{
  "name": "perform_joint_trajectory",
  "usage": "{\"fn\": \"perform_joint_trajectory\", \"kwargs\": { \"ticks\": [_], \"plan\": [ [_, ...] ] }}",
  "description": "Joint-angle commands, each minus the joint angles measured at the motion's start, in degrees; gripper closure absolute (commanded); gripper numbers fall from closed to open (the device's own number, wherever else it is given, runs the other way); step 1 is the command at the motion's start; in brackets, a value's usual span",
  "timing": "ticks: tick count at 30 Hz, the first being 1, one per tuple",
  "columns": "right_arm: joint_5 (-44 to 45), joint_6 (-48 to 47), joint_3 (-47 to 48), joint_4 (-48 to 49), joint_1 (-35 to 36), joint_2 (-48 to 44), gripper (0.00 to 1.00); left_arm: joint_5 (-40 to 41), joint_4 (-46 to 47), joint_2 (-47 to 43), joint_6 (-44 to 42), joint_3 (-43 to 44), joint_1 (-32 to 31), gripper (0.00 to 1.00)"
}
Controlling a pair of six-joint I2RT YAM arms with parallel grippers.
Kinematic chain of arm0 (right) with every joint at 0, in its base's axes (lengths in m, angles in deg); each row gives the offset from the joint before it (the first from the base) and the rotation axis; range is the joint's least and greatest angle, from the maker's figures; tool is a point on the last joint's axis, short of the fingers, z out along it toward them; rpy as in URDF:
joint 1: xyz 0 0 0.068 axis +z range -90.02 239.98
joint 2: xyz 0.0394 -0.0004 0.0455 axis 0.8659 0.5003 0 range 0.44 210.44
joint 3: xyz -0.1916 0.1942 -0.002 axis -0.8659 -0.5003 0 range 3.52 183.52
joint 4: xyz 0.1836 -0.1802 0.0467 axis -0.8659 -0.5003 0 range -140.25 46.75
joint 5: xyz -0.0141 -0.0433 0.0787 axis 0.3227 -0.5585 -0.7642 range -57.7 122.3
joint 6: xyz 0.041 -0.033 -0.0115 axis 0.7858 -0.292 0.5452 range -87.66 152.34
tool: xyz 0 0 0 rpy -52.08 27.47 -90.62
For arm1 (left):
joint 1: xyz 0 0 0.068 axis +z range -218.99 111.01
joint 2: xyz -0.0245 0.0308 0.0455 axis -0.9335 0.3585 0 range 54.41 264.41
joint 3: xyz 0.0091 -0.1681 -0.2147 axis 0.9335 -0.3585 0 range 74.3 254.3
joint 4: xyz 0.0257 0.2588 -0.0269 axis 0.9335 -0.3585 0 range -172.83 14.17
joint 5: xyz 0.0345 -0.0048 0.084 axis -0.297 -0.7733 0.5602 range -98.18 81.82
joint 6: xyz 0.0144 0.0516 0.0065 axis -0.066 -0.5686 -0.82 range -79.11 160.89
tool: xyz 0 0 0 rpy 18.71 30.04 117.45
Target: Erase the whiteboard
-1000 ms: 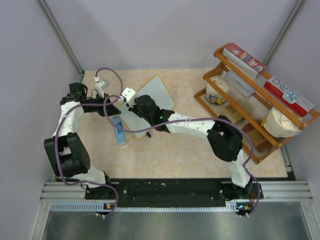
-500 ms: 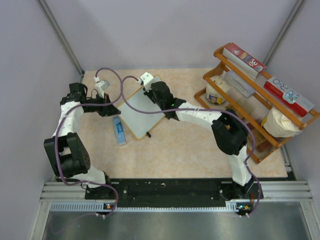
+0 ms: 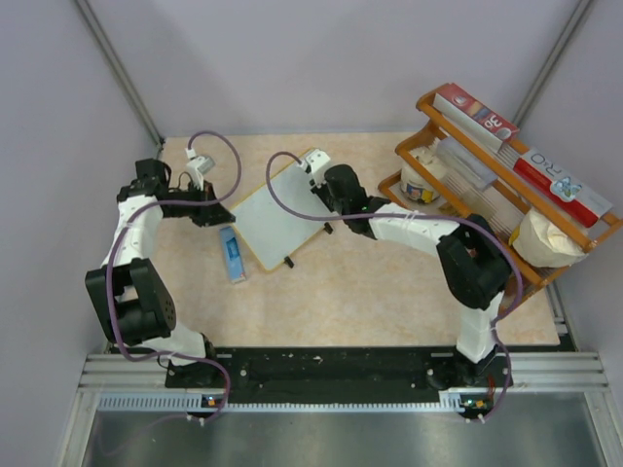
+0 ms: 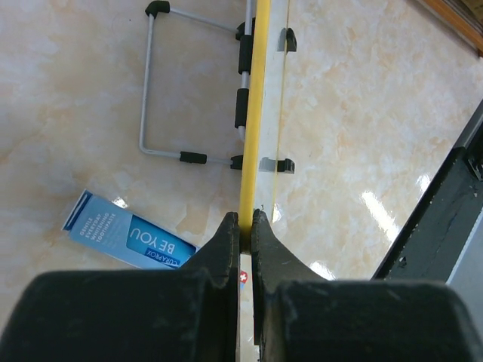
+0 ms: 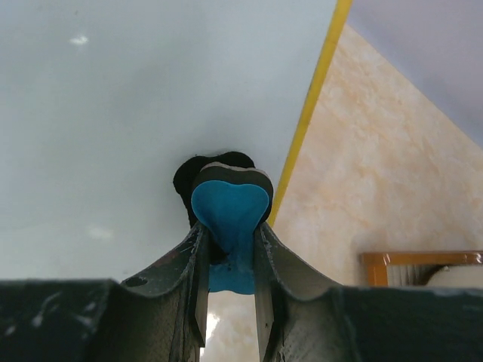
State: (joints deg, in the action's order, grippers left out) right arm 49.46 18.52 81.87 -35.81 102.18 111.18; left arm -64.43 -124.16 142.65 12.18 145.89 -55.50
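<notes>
The eraser goes back and down with my right gripper next for release on the bare tabletop by the rack, as that spot lies below it, nearer my base.
The whiteboard lies tilted at the table's middle, white face up, with a thin yellow frame and two little black feet. My left gripper is shut on the board's left edge; in the left wrist view the jaws pinch the yellow frame. My right gripper is over the board's far right corner, shut on the blue-black eraser. The eraser's dark face presses on the white surface close to the yellow frame.
A narrow blue toothpaste box lies just left of the board's near corner, also seen as a blue box. A wire stand shows behind the board. A wooden rack with boxes and a jar fills the right side.
My right gripper has swept the eraser across the board from its near left part to the far right corner. The left gripper and the board have stayed put.
</notes>
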Motion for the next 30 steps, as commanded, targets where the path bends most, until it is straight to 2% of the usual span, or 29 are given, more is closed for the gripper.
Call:
{"fn": "perform_joint_trajectory", "kwargs": {
  "ticks": [1, 7, 11, 16, 21, 30],
  "plan": [
    [-3.81, 0.91, -4.33, -3.39, -0.45, -10.53, 1.0, 5.62, -6.05, 1.4, -6.97, 2.58, -1.19, 1.0],
    [-3.55, -1.55, -11.88, -7.35, -1.15, -18.17, 1.0, 7.2, -10.9, 5.18, -9.43, 10.75, -1.19, 1.0],
    [-3.28, -2.61, -16.64, -13.4, -2.11, -22.31, 1.0, 7.47, -11.6, 6.23, -9.52, 12.52, -1.19, 1.0],
    [-3.72, -3.67, -21.64, -22.02, -3.78, -24.69, 1.0, 6.86, -10.9, 7.03, -9.52, 12.26, -1.19, 1.0],
    [-5.22, -4.19, -29.11, -23.26, -4.58, -28.46, 1.0, 5.63, -8.8, 7.03, -9.08, 11.03, -1.19, 1.0],
    [-4.51, -5.25, -35.1, -26.07, -5.37, -33.48, 1.0, 4.74, -6.95, 6.85, -8.73, 9.53, -1.19, 0.96]
  ]
}}
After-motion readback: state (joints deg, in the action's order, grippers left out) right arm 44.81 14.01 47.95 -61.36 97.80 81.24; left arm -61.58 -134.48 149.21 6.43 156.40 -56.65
